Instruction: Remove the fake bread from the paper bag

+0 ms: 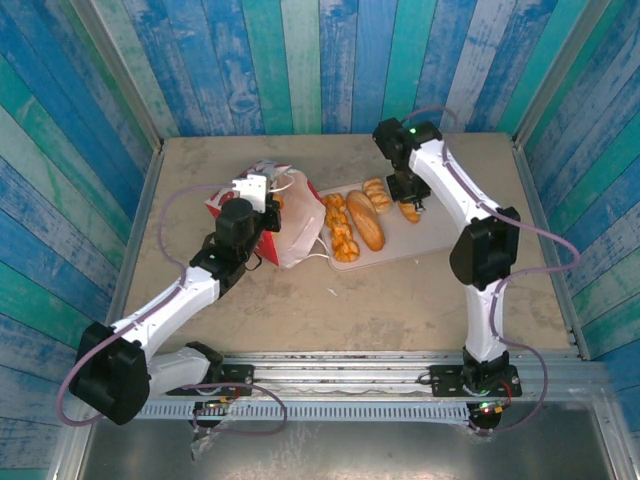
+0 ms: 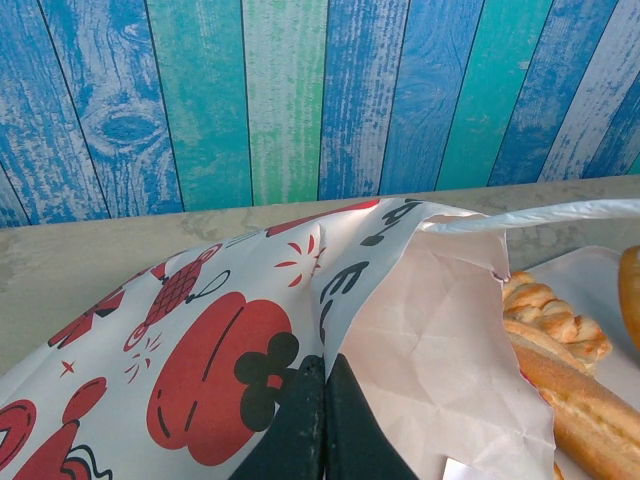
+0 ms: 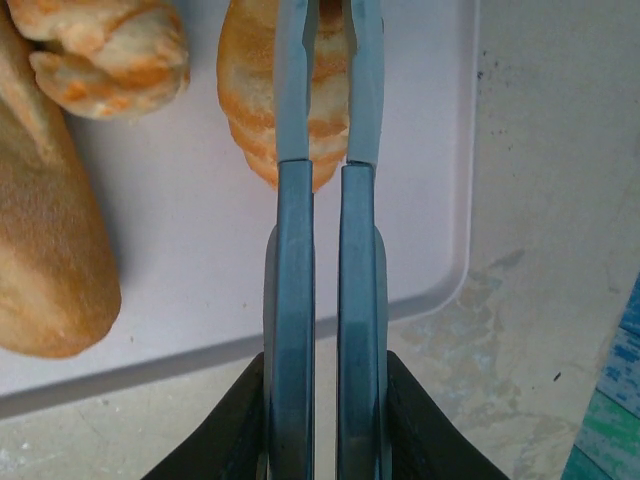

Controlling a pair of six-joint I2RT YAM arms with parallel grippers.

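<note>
The place on the bare tray (image 3: 212,130) is just below my right gripper's fingers, so I will move it down and toward the lying croissant to let go of its own croissant there.
The paper bag (image 1: 292,240) lies on its side at mid-table, its mouth facing the tray. My left gripper (image 2: 325,368) is shut on the bag's upper edge (image 2: 360,270), where the printed outside meets the plain white inside. Fake bread lies on the pale tray (image 1: 425,245): a twisted roll (image 1: 340,228), an oblong loaf (image 1: 366,222) and a croissant (image 1: 377,192). My right gripper (image 3: 328,20) hangs low over the tray's right end. It is shut on another croissant (image 3: 250,90), which shows in the narrow gap between the fingers.
Blue and green plank walls close in the table on three sides. The tray's near rim (image 3: 300,330) lies under my right fingers, with bare tabletop (image 3: 540,200) to its right. A loaf (image 2: 585,410) and a roll (image 2: 550,310) lie just past the bag's mouth.
</note>
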